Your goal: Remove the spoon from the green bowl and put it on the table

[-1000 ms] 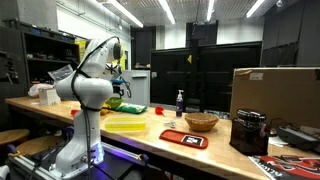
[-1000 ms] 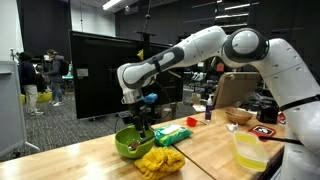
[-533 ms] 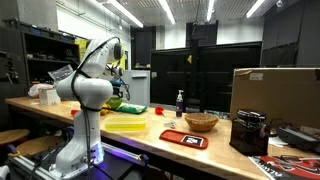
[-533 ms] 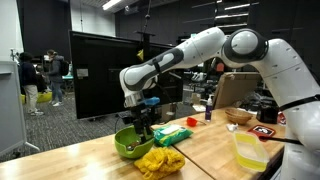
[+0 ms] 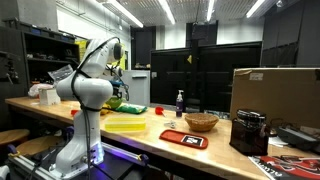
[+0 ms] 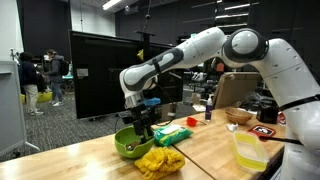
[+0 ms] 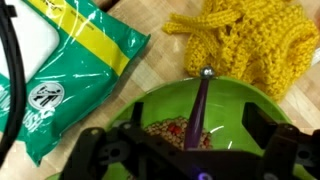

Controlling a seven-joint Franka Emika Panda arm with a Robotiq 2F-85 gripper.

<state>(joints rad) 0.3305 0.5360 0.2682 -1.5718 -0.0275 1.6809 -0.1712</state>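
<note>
The purple spoon's handle [image 7: 197, 117] is between my gripper's fingers, so they should close on it, staying over the bowl.
The green bowl [image 7: 236, 100] fills the lower wrist view and holds brown and red bits of food. A purple spoon [image 7: 200, 100] leans in it, its handle end resting on the far rim. My gripper [image 7: 190, 140] hangs tilted over the bowl, open, with one finger on each side of the spoon handle and not touching it. In an exterior view the gripper [image 6: 141, 126] sits just above the bowl [image 6: 127, 146] near the end of the wooden table [image 6: 205, 152]. In an exterior view [image 5: 116, 102] the bowl is mostly hidden behind the arm.
A yellow knitted cloth [image 7: 250, 40] [image 6: 160, 161] lies against the bowl. A green and white packet [image 7: 60, 75] [image 6: 172, 135] lies beside it. Further along the table are a yellow-green tray [image 5: 125, 124], a woven basket [image 5: 201, 122], a bottle [image 5: 180, 103] and a cardboard box [image 5: 275, 95].
The arm has edged very slightly sideways over the bowl. The gripper stays open and the spoon has not moved.
</note>
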